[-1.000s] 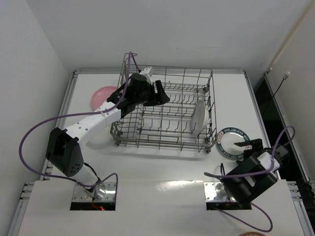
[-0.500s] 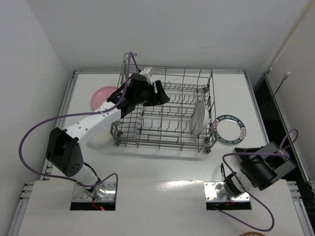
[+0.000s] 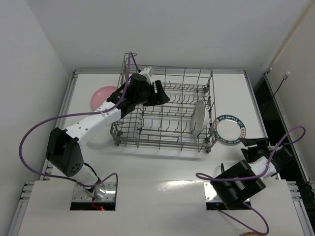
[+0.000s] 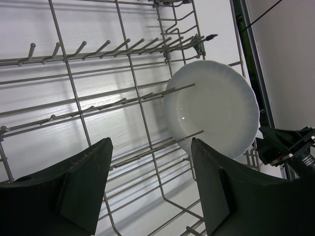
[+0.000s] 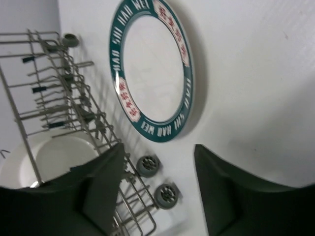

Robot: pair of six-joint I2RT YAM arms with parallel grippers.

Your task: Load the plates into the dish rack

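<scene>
I should lower my right gripper close to the table and move it onto the teal-rimmed plate's edge away from the rack, because the plate lies flat.
The grey wire dish rack (image 3: 165, 110) stands mid-table with one white plate (image 3: 198, 117) upright in its right end. A plate with a dark teal rim (image 3: 229, 130) lies flat on the table just right of the rack. A pink plate (image 3: 101, 96) lies left of the rack, partly hidden by the left arm. My left gripper (image 3: 160, 93) hangs open and empty over the rack's back left; its view looks down at the tines and the white plate (image 4: 211, 108). My right gripper (image 3: 252, 147) is open and empty, near the teal-rimmed plate (image 5: 152, 69).
The rack's small wheels (image 5: 147, 165) sit between the right fingers in the right wrist view, beside its corner wires. The raised table edge (image 3: 251, 83) runs along the right side. Purple cables loop from both arms.
The teal-rimmed plate slid a little farther from the table's near edge. The right arm rose a little and stayed beside the plate. The left arm has not moved.
</scene>
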